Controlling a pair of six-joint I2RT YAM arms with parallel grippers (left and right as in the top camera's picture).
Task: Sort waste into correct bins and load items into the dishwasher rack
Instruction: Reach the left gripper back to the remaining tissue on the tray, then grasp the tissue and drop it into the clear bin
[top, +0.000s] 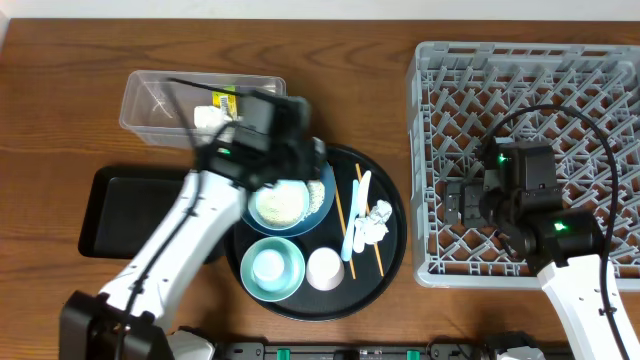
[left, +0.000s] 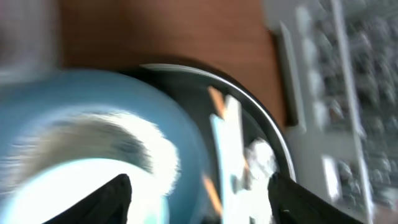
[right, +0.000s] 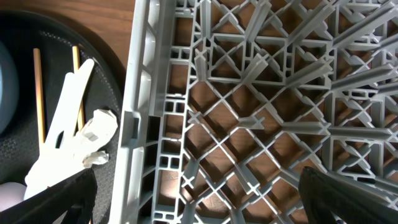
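My left gripper swings back from the blue bowl toward the rack next and lowers onto the napkin's corner (top: 373, 226) by the knives. The napkin's crumpled folds lie uncovered.
A large blue bowl (top: 285, 205) holding white rice sits on the round black tray (top: 392, 250). My left gripper (top: 300, 165) hovers over the bowl's far rim, open and empty; its view is blurred, showing the bowl (left: 93, 137), its open jaws (left: 199, 199) and the plastic knives (left: 227, 149). On the tray are a teal bowl (top: 272, 268) with a white cup inside, another white cup (top: 325, 268), the knives (top: 357, 215), chopsticks (top: 338, 215) and a crumpled napkin (top: 373, 225). My right gripper (top: 455, 200) is open and empty over the left part of the grey rack (top: 520, 100); its jaws (right: 199, 199) straddle the rack's wall (right: 143, 124).
The clear tub (top: 150, 100) at the back left holds a yellow-green wrapper (top: 225, 100) and a white napkin (top: 208, 118). The shallow black rectangular tray (top: 120, 210) lies left of the round tray. The right wrist view shows the knives (right: 65, 124), napkin (right: 93, 134) and chopsticks (right: 37, 93).
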